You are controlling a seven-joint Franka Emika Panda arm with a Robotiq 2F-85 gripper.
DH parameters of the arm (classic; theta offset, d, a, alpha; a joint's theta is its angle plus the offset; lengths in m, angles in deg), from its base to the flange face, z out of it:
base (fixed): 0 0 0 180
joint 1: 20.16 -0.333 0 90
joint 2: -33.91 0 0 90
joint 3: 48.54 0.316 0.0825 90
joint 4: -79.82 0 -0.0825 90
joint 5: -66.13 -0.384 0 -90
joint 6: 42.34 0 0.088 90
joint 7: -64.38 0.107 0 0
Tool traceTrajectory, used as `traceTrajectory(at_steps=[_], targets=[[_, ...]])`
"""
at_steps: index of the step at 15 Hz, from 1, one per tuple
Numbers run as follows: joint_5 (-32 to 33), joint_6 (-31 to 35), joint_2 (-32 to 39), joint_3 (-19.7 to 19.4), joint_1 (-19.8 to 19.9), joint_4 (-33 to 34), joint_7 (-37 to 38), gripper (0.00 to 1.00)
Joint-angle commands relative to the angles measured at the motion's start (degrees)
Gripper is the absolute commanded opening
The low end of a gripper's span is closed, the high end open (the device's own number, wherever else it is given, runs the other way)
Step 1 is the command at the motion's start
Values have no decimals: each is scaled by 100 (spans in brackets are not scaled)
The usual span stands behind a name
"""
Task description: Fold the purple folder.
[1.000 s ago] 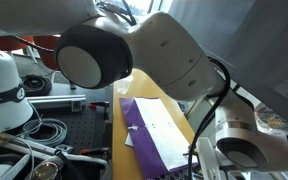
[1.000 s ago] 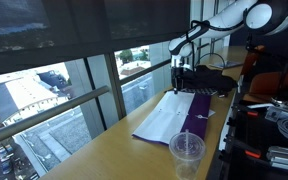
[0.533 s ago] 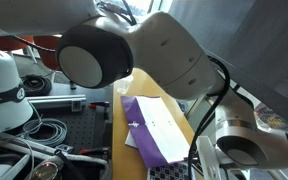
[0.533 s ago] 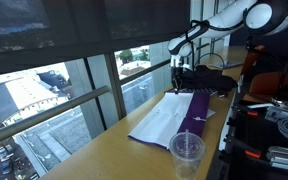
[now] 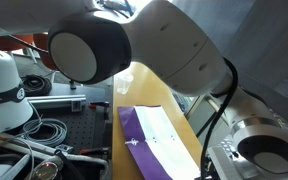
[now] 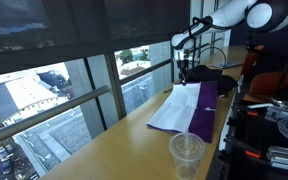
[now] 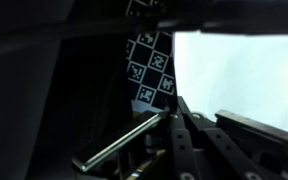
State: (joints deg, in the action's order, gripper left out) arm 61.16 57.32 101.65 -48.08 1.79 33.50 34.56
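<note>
My gripper carries the folder's raised far edge up and then toward the cup, over the folder's near half, to release it next, as the folder's white side (image 6: 178, 108) lies open.
The purple folder (image 6: 207, 108) lies open on the wooden table, its white inner face (image 6: 178, 108) turned up. Its far end is raised off the table. My gripper (image 6: 184, 68) is at that raised far edge and looks shut on it. In an exterior view the folder (image 5: 142, 145) shows below my arm, which hides the gripper there. In the wrist view my dark fingers (image 7: 180, 112) close on a thin edge of the folder (image 7: 119, 146); much of that view is dark.
A clear plastic cup (image 6: 187, 153) stands on the table (image 6: 104, 152) near the folder's near end. A dark object (image 6: 220, 82) lies behind the gripper. A checkered marker board (image 7: 150, 63) shows in the wrist view. Cables (image 5: 46, 130) lie beside the table.
The gripper has risen with the folder's far edge in it. The folder has gone from lying flat to lying mostly flat, its far edge lifted a little.
</note>
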Motion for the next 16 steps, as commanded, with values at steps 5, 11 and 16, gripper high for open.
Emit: traceTrajectory(at_steps=[5,11,16], targets=[[454,-64,-463,-348,-83,462,-297,0],[669,483,-756,-465,-591,83,-196,0],[1339,1308,-943,-837,-990,-218,-130,0]])
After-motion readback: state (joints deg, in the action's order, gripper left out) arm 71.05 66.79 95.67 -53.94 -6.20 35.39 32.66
